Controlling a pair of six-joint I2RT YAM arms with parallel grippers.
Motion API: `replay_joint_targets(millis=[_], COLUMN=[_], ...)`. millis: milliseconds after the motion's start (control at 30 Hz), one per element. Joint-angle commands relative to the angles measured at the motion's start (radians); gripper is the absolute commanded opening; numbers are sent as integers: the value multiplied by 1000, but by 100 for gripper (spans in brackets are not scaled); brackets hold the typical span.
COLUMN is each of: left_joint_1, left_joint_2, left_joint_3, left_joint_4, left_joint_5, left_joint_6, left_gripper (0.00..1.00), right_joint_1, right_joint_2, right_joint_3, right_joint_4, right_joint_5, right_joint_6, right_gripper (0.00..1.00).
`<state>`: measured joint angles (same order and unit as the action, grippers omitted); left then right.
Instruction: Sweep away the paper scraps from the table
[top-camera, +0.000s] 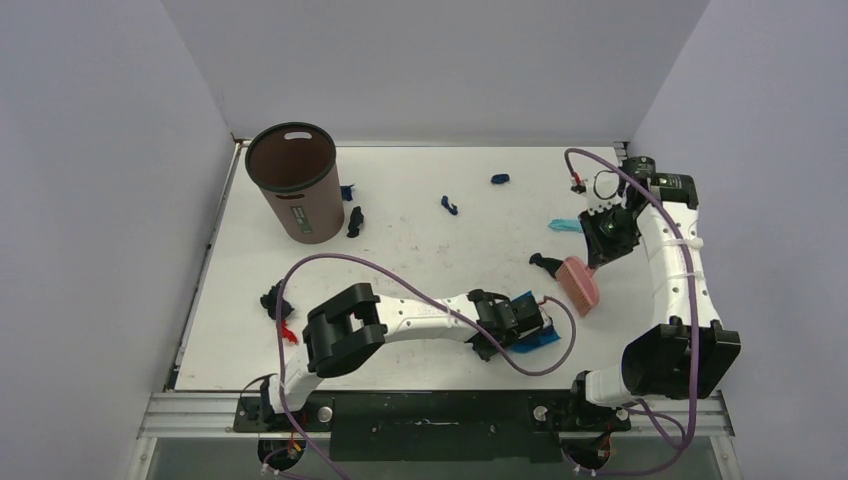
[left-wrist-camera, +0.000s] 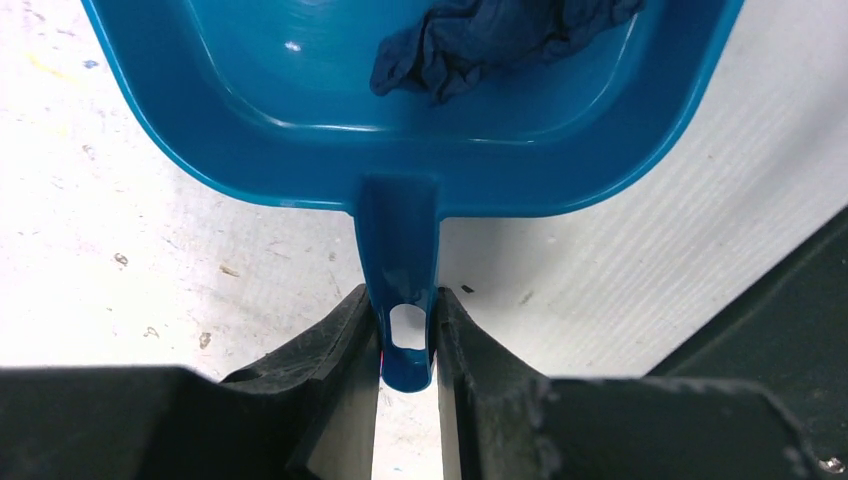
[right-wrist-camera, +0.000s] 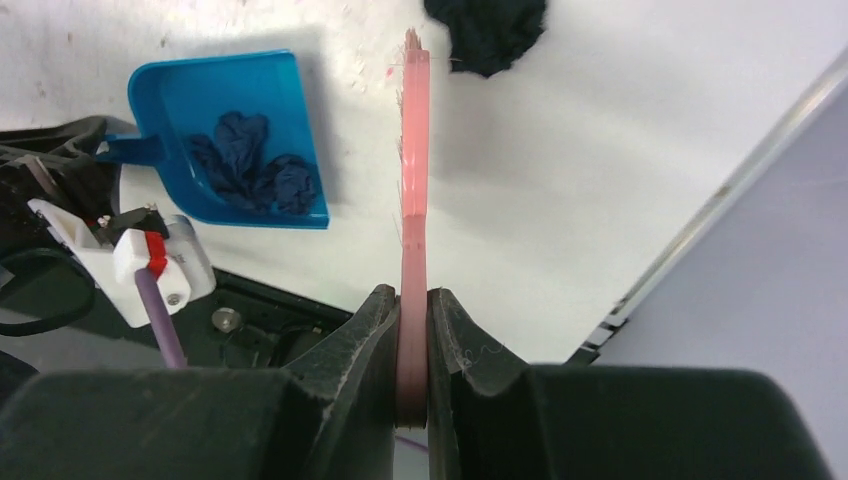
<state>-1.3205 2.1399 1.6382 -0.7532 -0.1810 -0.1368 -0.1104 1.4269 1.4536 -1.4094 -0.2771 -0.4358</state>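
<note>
The black scrap by the brush (top-camera: 579, 284) is farther outward, outside the dustpan (top-camera: 540, 340), so my left gripper needs to move the pan outward toward it next and let go of the handle.
My left gripper (top-camera: 512, 325) (left-wrist-camera: 408, 345) is shut on the handle of the bright blue dustpan (top-camera: 540, 340) (left-wrist-camera: 400, 150), which lies flat on the white table (top-camera: 430, 260) near the front edge. Navy paper scraps lie inside the pan (left-wrist-camera: 480, 40) (right-wrist-camera: 250, 165). My right gripper (top-camera: 598, 248) (right-wrist-camera: 413, 330) is shut on the pink brush (top-camera: 579, 284) (right-wrist-camera: 414, 170), held right of the pan. One scrap (top-camera: 545, 262) (right-wrist-camera: 487, 30) lies just beyond the brush head. Other scraps lie at the back (top-camera: 500, 179), mid-back (top-camera: 449, 205), beside the bin (top-camera: 355, 222) and at the left (top-camera: 273, 300).
A tall brown waste bin (top-camera: 293, 182) stands open at the back left. A light cyan piece (top-camera: 565, 225) lies near my right gripper. Purple cables (top-camera: 340, 262) loop over the table. The metal rail (top-camera: 430, 405) runs along the front edge; grey walls enclose the other sides.
</note>
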Motion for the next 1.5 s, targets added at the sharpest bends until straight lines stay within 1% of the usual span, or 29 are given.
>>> replay_joint_targets(millis=[0, 67, 167, 267, 367, 467, 600, 733, 833, 933, 1033, 1133, 1300, 1467], left_joint_1=[21, 27, 29, 38, 53, 53, 60, 81, 99, 104, 109, 113, 125, 138], left_joint_2=[-71, -51, -2, 17, 29, 64, 91, 123, 159, 189, 219, 242, 295, 351], left_joint_3=[-10, 50, 145, 176, 201, 256, 309, 363, 419, 469, 516, 546, 597, 667], left_joint_4=[128, 47, -117, -200, -238, -309, -366, -390, -424, -453, -487, -524, -566, -579], left_joint_5=[-35, -35, -54, -49, -25, -46, -40, -43, -39, -42, -40, -29, -4, 5], left_joint_6=[-37, -29, -28, -42, -43, -37, -31, -24, -24, -13, -8, 4, 41, 60], left_gripper=[0, 0, 0, 0, 0, 0, 0, 0, 0, 0, 0, 0, 0, 0], right_joint_1=[0, 0, 0, 1, 8, 19, 30, 53, 59, 65, 85, 102, 104, 170], right_joint_2=[-31, -8, 40, 97, 127, 133, 127, 165, 235, 315, 385, 414, 358, 277], right_joint_3=[147, 199, 265, 310, 272, 183, 93, 61, 69, 91, 94, 92, 61, -13], right_joint_4=[13, 27, 28, 71, 205, 399, 626, 771, 827, 836, 833, 771, 596, 455], right_joint_5=[59, 73, 41, 63, 126, 249, 313, 347, 349, 311, 346, 359, 239, 108], right_joint_6=[-1, -40, -163, -233, -263, -270, -271, -317, -341, -346, -356, -350, -275, -179], right_gripper=[5, 5, 5, 5, 5, 5, 5, 5, 5, 5, 5, 5, 5, 5])
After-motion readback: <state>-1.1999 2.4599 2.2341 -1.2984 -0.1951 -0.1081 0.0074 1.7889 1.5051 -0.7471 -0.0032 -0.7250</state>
